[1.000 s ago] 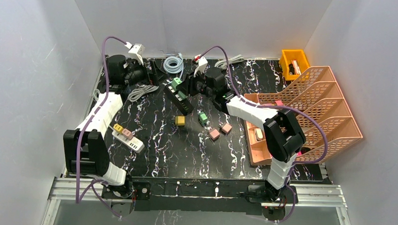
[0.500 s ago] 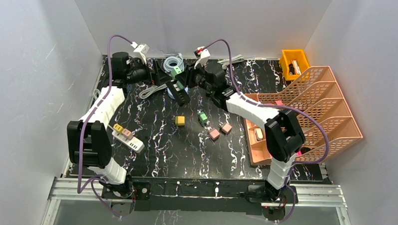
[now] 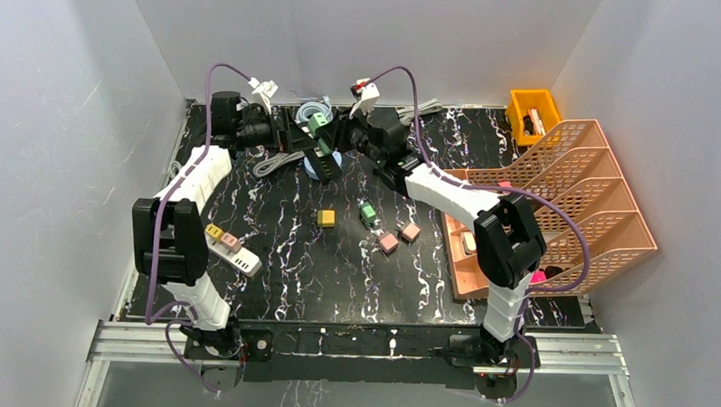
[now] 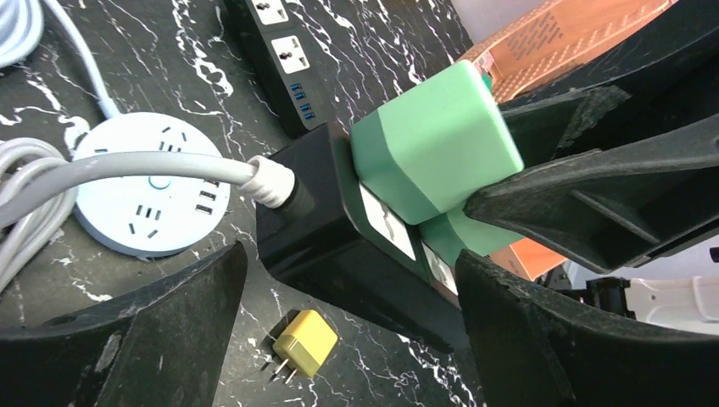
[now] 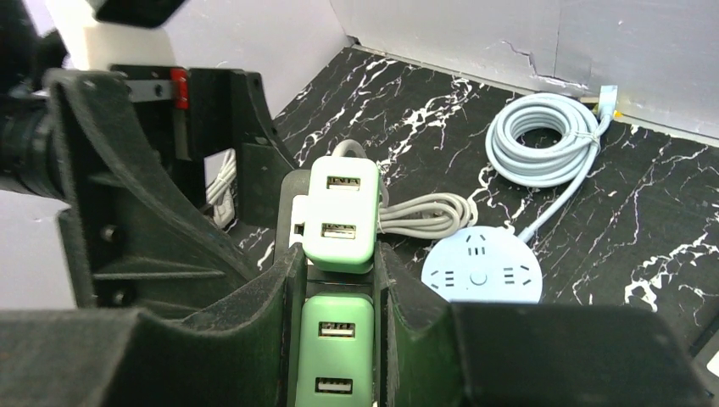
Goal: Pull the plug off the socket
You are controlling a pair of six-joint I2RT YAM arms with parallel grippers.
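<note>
I will next pull both plugs off the power strip with my right gripper and bring them down onto the bare tabletop [image 3: 385, 210] beside the loose green plug to release them, as that spot is below and back.
A black power strip [image 3: 327, 163] hangs tilted above the table at the back middle, with two green plugs [image 3: 319, 122] in it. In the right wrist view my right gripper [image 5: 339, 254] is shut on the darker green plug [image 5: 337, 348]; the pale green plug [image 5: 341, 212] sits at the fingertips. My right gripper [image 3: 339, 141] comes from the right. In the left wrist view my left gripper [image 4: 352, 280] is open, its jaws on either side of the strip's [image 4: 339, 254] cord end, with a thin gap at the left finger. The pale plug [image 4: 437, 140] sticks out above.
A round pale blue socket [image 5: 482, 275] and a coiled grey cable [image 5: 547, 140] lie under and behind the strip. A second black strip [image 4: 288, 59] lies nearby. Loose plugs: yellow [image 3: 326, 218], green [image 3: 367, 213], pink [image 3: 388, 242]. A white strip [image 3: 231, 251] lies left, an orange rack [image 3: 556, 201] right.
The black strip has risen off the table and moved back with the right gripper. The left gripper has moved right, up to the strip's end.
</note>
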